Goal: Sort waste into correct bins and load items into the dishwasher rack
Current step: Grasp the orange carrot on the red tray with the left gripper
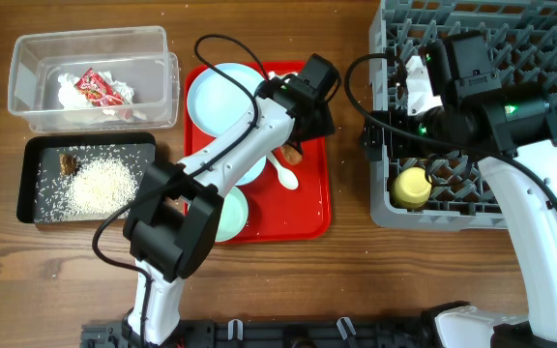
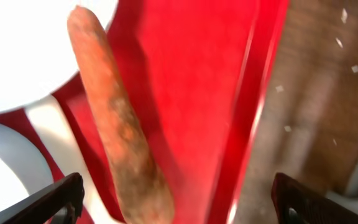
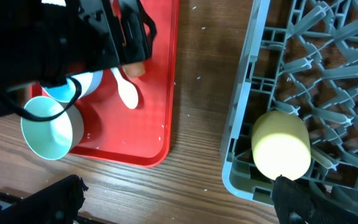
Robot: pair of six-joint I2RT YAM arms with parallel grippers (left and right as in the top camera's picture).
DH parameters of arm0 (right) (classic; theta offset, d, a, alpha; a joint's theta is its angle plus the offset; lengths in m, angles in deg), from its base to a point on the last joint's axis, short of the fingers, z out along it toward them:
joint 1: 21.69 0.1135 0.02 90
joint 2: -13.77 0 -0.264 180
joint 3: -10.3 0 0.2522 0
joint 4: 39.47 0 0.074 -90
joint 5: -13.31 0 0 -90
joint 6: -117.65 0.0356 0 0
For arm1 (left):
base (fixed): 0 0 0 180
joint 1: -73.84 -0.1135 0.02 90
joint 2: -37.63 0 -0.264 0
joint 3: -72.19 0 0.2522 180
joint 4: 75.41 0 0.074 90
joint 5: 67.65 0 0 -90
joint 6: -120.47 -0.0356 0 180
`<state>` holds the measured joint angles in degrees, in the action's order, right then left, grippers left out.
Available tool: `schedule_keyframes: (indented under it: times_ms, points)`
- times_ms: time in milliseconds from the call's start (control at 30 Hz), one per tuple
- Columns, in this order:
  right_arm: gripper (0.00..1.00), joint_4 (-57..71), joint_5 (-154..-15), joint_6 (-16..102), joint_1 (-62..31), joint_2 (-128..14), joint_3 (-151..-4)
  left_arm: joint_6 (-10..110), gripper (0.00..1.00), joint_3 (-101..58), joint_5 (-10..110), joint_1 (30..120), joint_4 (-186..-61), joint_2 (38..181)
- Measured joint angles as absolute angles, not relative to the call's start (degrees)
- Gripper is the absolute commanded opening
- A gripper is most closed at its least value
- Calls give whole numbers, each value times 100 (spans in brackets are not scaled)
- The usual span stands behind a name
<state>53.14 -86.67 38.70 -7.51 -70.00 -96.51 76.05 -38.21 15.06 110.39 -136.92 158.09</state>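
Observation:
The left gripper sinks down and a little toward the white spoon next, astride the stick's near end [image 1: 291, 153] [image 2: 139, 189], because the stick lies closer to the spoon-side finger.
The orange-brown carrot [image 2: 118, 124] lies on the red tray [image 2: 197, 74] beside the white spoon [image 1: 284, 174]. My left gripper [image 2: 179, 205] hangs open just over the carrot's near end, and neither finger touches it. In the overhead view the left gripper [image 1: 296, 138] covers most of the carrot [image 1: 292, 153]. The yellow cup [image 3: 281, 144] lies in the grey dishwasher rack [image 1: 395, 208]. Beside the rack's left wall my right gripper [image 3: 176, 202] is open over bare table with nothing in it.
The blue plate [image 1: 222, 92], the blue bowl [image 1: 250, 166] and the green bowl [image 1: 231, 215] sit on the red tray. The clear tub [image 1: 27, 106] holds napkins and a red wrapper [image 1: 100, 89]. The black tray [image 1: 32, 198] holds rice and a brown lump.

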Motion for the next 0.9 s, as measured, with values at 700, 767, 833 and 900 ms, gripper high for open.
schedule_keyframes:
  times_ms: [700,767,833,900]
  points:
    - [100,5380,-8667,3870,-751,-7000,-9653,7835,15,-3819,1227,11022,-13338,16515]
    - [100,5380,-8667,3870,-751,-7000,-9651,7806,14,-3819,1229,11020,-13340,16513]
    - [100,5380,-8667,3870,-751,-7000,-9653,7782,13,-3821,1231,11022,-13340,16513]
    - [100,5380,-8667,3870,-751,-7000,-9651,7673,13,-3828,1259,11020,-13342,16511]
